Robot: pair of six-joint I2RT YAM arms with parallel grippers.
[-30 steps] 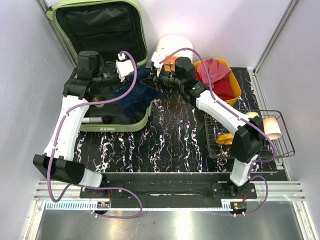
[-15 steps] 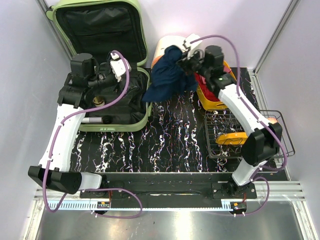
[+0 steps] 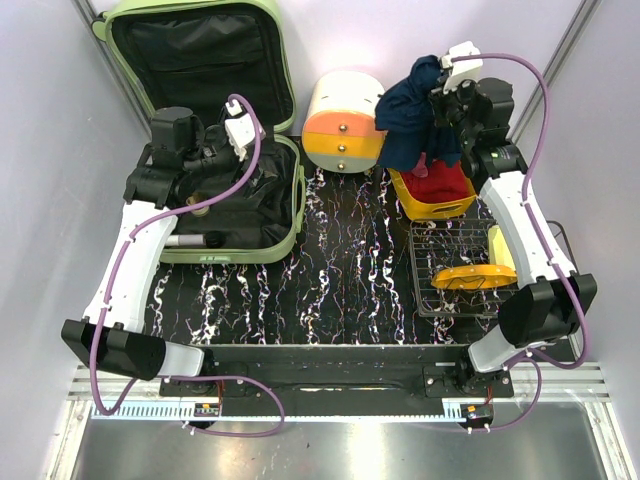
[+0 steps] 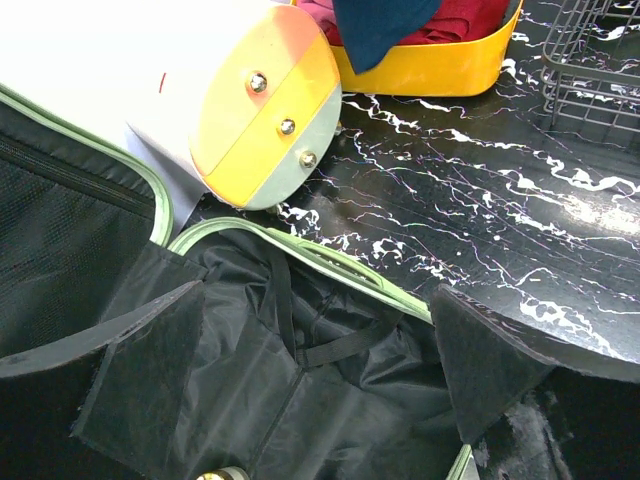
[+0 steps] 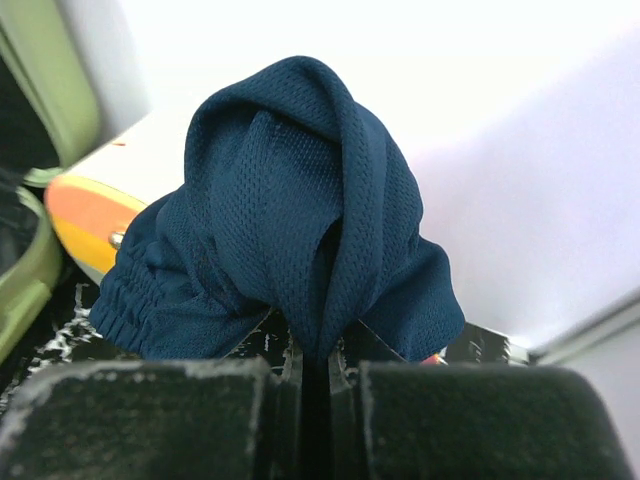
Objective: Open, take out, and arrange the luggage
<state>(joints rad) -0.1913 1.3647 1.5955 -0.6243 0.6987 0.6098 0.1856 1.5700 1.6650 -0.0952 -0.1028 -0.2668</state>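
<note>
The navy mesh garment [image 3: 408, 125] goes down toward the red cloth in the orange bin [image 3: 425, 208] next, and my right gripper releases it there, since the bin stands open below.
The luggage, a pale green suitcase [image 3: 285, 240], lies open at the back left, its lid [image 3: 195, 50] leaning on the wall. My left gripper [image 3: 258, 165] hovers over the black lining [image 4: 300, 400], open and empty, its pads [image 4: 140, 370] spread wide. My right gripper [image 3: 447, 100] is raised at the back right, shut on a navy mesh garment [image 3: 408, 125]. The garment [image 5: 290, 200] hangs bunched from the closed right gripper [image 5: 315, 370] above the orange bin [image 3: 425, 208].
A red cloth [image 3: 440, 185] lies in the orange bin [image 4: 440, 70]. A cream-and-orange drawer box [image 3: 345, 125] stands between suitcase and bin. A wire basket [image 3: 430, 300] with a yellow item [image 3: 475, 275] sits at the right. A brass-capped bottle [image 3: 197, 200] and a grey tube [image 3: 190, 240] lie in the suitcase.
My right arm has lifted the navy garment out of the suitcase and swung it right, above the orange bin. The left gripper has opened and stayed over the suitcase.
</note>
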